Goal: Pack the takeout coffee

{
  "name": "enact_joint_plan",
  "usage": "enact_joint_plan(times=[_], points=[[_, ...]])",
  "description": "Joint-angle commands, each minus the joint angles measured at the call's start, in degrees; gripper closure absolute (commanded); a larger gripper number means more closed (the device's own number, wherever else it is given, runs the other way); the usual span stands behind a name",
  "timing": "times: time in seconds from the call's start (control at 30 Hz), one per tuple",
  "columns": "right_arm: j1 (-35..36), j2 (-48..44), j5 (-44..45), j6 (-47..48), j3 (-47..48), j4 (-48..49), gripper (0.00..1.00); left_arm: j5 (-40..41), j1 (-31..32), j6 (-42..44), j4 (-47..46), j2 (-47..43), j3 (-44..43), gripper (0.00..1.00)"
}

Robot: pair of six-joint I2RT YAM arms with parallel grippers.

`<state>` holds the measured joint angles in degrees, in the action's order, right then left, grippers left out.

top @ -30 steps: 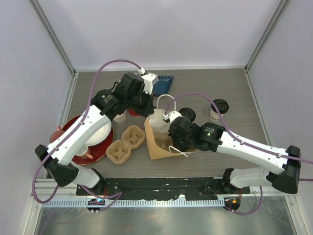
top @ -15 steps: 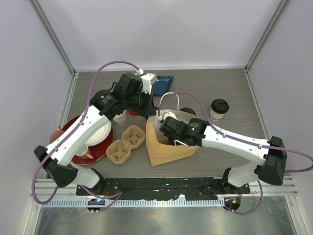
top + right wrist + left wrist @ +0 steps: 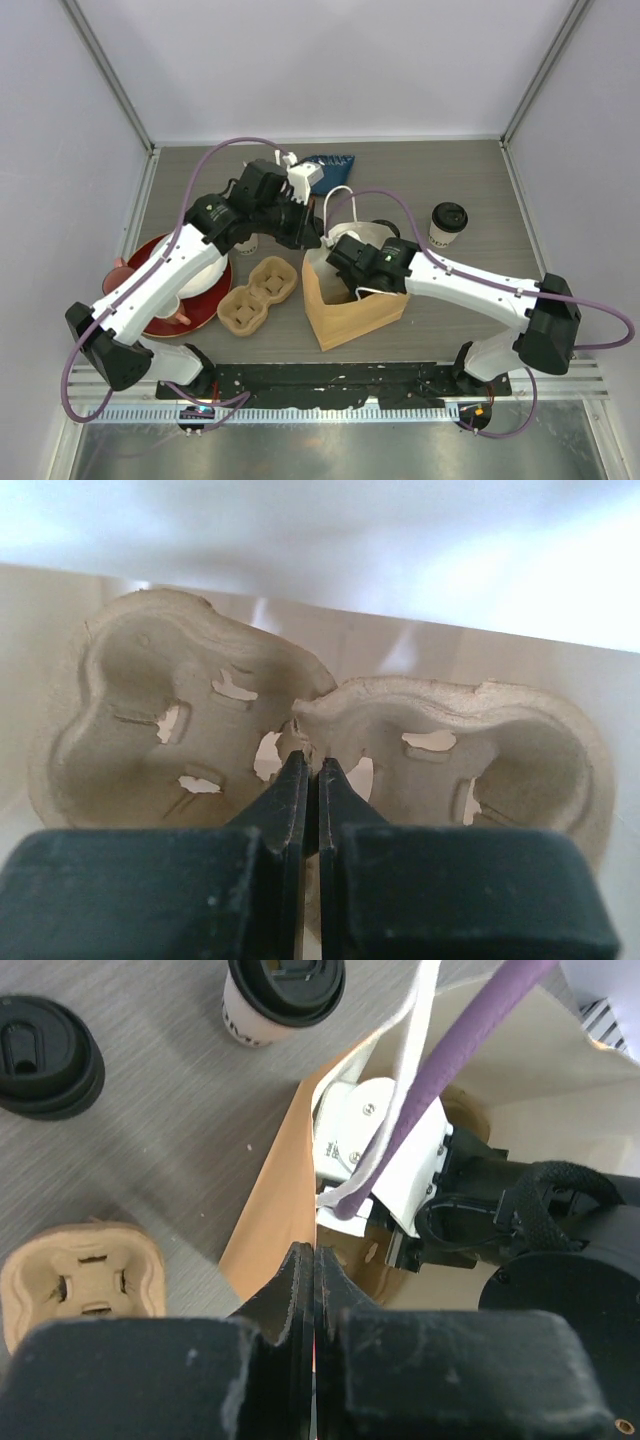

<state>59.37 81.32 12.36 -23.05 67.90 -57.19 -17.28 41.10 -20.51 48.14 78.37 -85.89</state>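
Observation:
The carrier already lies between the bag's sides, so it lowers a little toward the bag's bottom next, then my right gripper releases its middle fold.
A brown paper bag (image 3: 352, 316) with white handles stands open in the middle of the table. My left gripper (image 3: 315, 1260) is shut on the bag's rim at its far left corner (image 3: 312, 240). My right gripper (image 3: 308, 765) reaches down inside the bag, shut on the middle ridge of a pulp cup carrier (image 3: 180, 720). One takeout coffee (image 3: 447, 224) stands to the right of the bag. A second one (image 3: 385, 230) is half hidden behind the bag. Both show in the left wrist view as a cream cup (image 3: 283, 995) and a black lid (image 3: 45, 1055).
A second pulp carrier (image 3: 258, 295) lies left of the bag. A red plate (image 3: 205, 310) with a white mug (image 3: 200, 270) sits at the left. A blue object (image 3: 330, 165) lies at the back. Grey walls close in the table.
The bag is still standing with its mouth up. My right gripper moved left and down into it with the carrier. My left gripper shifted right, holding the rim.

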Motion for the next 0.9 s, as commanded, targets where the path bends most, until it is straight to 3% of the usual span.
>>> enact_joint_plan(times=[0.0, 0.2, 0.67, 0.87], points=[[-0.4, 1.2, -2.2, -1.7, -1.4, 3.0, 0.99, -2.9, -0.3, 2.0, -3.8, -3.0, 4.1, 1.0], [0.0, 0.6, -2.2, -3.9, -5.3, 3.6, 0.99, 1.0, -0.4, 4.4, -3.7, -3.4, 3.8, 1.0], [0.2, 1.6, 3.7, -4.6, -10.3, 5.9, 0.99, -1.0, -1.6, 2.8, -3.9, -3.7, 2.4, 1.0], [-0.1, 4.1, -1.5, -3.6, -11.8, 11.0, 0.99, -3.4, -1.6, 2.5, -4.5, -3.8, 2.8, 1.0]])
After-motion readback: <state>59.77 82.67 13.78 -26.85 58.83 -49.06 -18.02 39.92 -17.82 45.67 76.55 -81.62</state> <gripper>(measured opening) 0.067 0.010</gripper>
